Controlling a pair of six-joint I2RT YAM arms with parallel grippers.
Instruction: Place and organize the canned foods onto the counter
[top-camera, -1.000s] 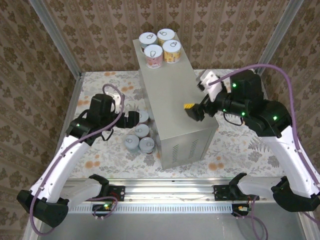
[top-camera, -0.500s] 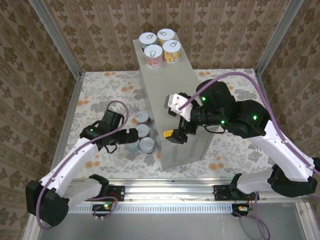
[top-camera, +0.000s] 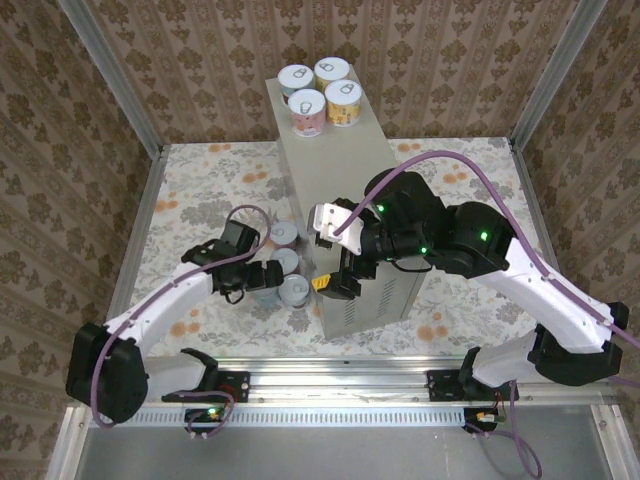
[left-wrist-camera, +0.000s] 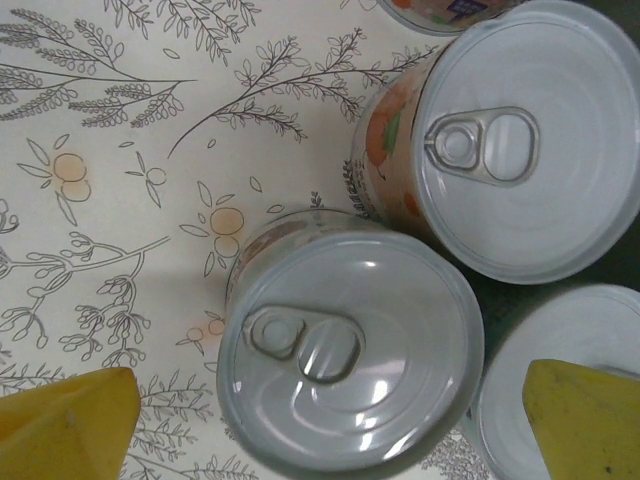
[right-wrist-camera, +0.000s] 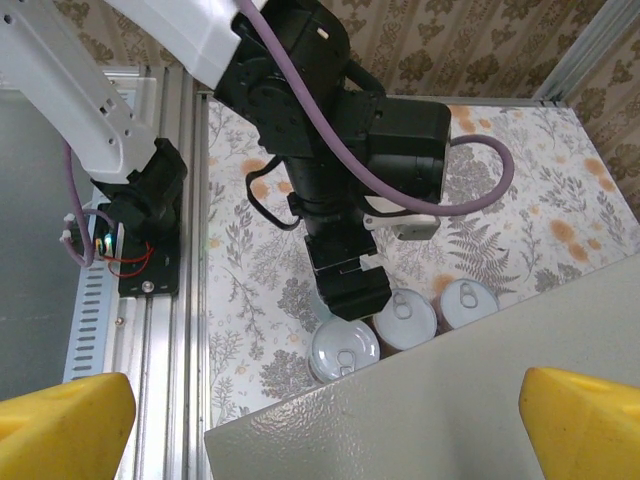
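Observation:
The left gripper will go down, bring its open yellow fingers around the rim of the can's silvery lid (top-camera: 267, 295) (left-wrist-camera: 350, 352) and close, as the lid is below, between the fingers.
Several cans with silvery pull-tab lids stand on the floral cloth left of the counter (top-camera: 350, 190), among them a can (top-camera: 284, 234) and a nearer can (top-camera: 296, 291). Several more cans (top-camera: 307, 105) are grouped on the counter's far end. My left gripper (top-camera: 262, 278) hangs open over the near-left floor can (left-wrist-camera: 350, 350), its yellow fingertips (left-wrist-camera: 65, 420) standing either side of it and apart from it. An orange-labelled can (left-wrist-camera: 520, 140) stands beside it. My right gripper (top-camera: 330, 278) is open over the counter's near-left edge (right-wrist-camera: 450, 400), with nothing between its fingers (right-wrist-camera: 585, 425).
In the right wrist view three floor cans (right-wrist-camera: 407, 315) sit tight against the counter's side, with the left arm's black gripper (right-wrist-camera: 345, 270) above them. The metal rail (top-camera: 330, 385) runs along the near edge. Patterned walls close in the left, right and back.
My right arm has swung left across the counter to its near-left edge. My left gripper has moved down, low over the near-left floor can. Both stayed open.

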